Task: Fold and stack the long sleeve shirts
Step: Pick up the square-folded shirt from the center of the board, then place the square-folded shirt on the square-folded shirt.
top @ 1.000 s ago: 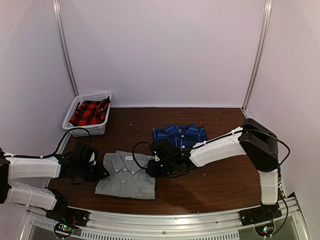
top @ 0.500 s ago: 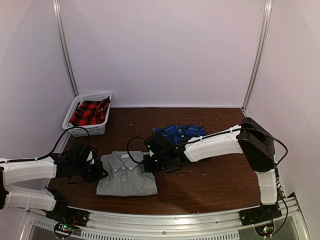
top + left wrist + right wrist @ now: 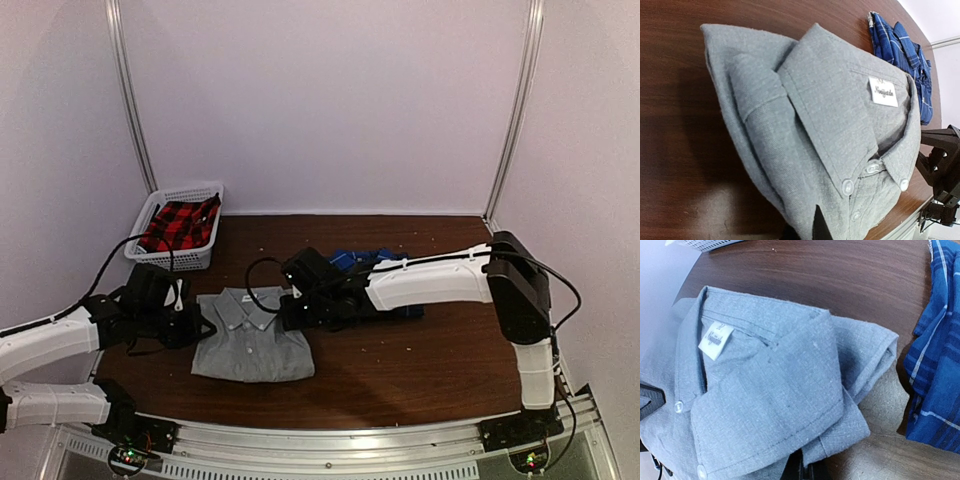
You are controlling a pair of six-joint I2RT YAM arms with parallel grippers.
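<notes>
My left gripper needs to swing outward and to the right in the top view next and let go over the blue plaid shirt (image 3: 350,258), as that shirt already lies folded.
The light grey long sleeve shirt (image 3: 250,340) lies folded on the table, collar toward the back. My left gripper (image 3: 203,328) is shut on its left shoulder edge, and my right gripper (image 3: 288,312) is shut on its right shoulder edge. The collar end hangs raised between them. In the left wrist view the grey shirt (image 3: 815,125) fills the frame, with fabric pinched at the left gripper (image 3: 812,231). In the right wrist view a fold of the grey shirt (image 3: 775,390) sits in the right gripper (image 3: 801,471). The dark blue plaid shirt (image 3: 350,258) lies behind, partly hidden by the right arm.
A white basket (image 3: 200,190) with a red plaid garment (image 3: 180,225) stands at the back left. The blue plaid shirt (image 3: 935,365) lies just right of the grey one. Bare brown tabletop (image 3: 420,370) lies at the front right.
Both grippers closed on the grey shirt's shoulder edges. They then lifted its collar end and carried it toward the back, the right arm now crossing over the blue plaid shirt.
</notes>
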